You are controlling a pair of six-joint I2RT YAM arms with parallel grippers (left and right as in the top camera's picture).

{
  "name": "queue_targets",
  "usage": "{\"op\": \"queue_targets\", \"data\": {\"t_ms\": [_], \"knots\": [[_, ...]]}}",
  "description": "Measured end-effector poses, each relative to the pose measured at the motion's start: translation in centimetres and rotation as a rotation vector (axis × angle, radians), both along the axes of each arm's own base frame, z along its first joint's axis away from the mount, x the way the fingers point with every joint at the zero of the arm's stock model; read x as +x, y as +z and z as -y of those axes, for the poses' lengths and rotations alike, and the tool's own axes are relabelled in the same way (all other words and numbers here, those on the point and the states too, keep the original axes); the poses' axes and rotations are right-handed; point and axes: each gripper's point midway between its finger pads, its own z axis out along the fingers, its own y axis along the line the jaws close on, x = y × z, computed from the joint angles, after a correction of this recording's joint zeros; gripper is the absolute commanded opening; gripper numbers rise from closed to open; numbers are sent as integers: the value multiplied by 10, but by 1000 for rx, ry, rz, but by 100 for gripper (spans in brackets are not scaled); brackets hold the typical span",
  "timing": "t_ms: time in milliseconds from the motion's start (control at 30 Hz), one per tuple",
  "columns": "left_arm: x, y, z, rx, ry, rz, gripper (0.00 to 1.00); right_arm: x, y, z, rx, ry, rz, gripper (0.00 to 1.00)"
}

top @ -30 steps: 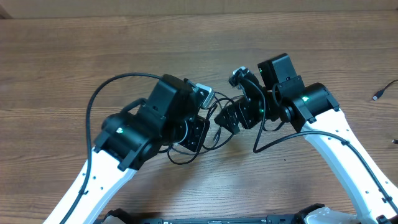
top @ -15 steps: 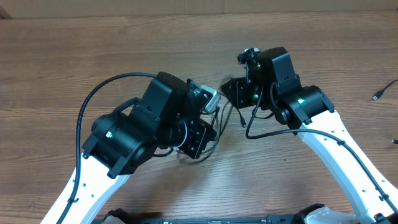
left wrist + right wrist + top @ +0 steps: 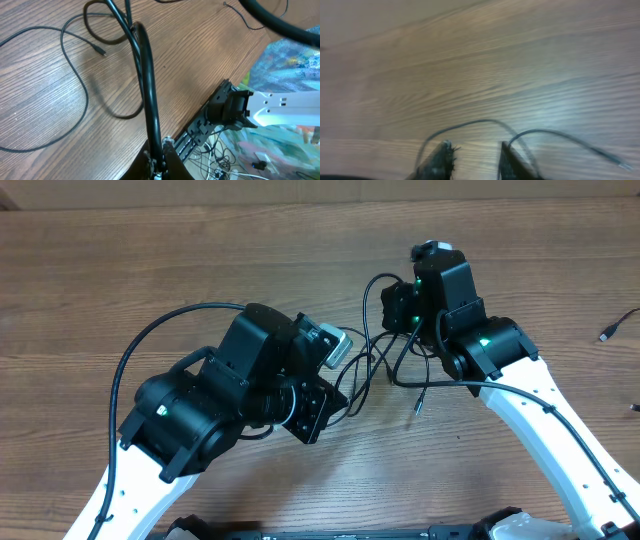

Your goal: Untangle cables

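Note:
My left gripper's cable crosses others in the tangle. Next, my left gripper moves off it, up and left in the overhead view, and releases over the tabletop.
The cables [image 3: 372,363] are thin black cords tangled between the two arms, with one loose plug end [image 3: 418,406] trailing on the wood. My left gripper [image 3: 157,167] is shut on a black cable [image 3: 146,75] that runs away from it across the table; overhead, this gripper [image 3: 345,380] is mostly hidden under its arm. My right gripper [image 3: 476,146] stands partly open, with bare wood showing between its fingertips. Two blurred cable loops [image 3: 481,121] arc over and past its right finger. Overhead, the right gripper [image 3: 395,308] sits beside a cable loop rising on its left.
Two more plug ends [image 3: 607,332] lie near the table's right edge. The left wrist view shows a slack thin cord [image 3: 75,75] on the wood, the table's edge, an arm's base mount [image 3: 227,107] and loose wires on the floor [image 3: 220,165].
My right gripper has moved up and to the right and its jaws have narrowed. The cable loops and the loose plug end shifted with it. My left arm drew back up and left.

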Motion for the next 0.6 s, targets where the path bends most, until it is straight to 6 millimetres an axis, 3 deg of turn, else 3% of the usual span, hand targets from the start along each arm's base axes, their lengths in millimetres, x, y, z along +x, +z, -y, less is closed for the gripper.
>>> {"op": "queue_targets", "data": {"t_ms": [33, 167, 367, 600], "knots": [[-1, 1, -1, -1, 0, 2, 5, 2, 0, 5, 3, -34, -1, 56], [-3, 6, -5, -5, 6, 19, 5, 10, 0, 28, 10, -140, -2, 73], [-9, 21, -23, -1, 50, 103, 5, 23, -1, 76, 23, -290, -5, 75], [-21, 52, -54, -26, 131, 256, 6, 27, -5, 134, 36, -440, -31, 81]]}}
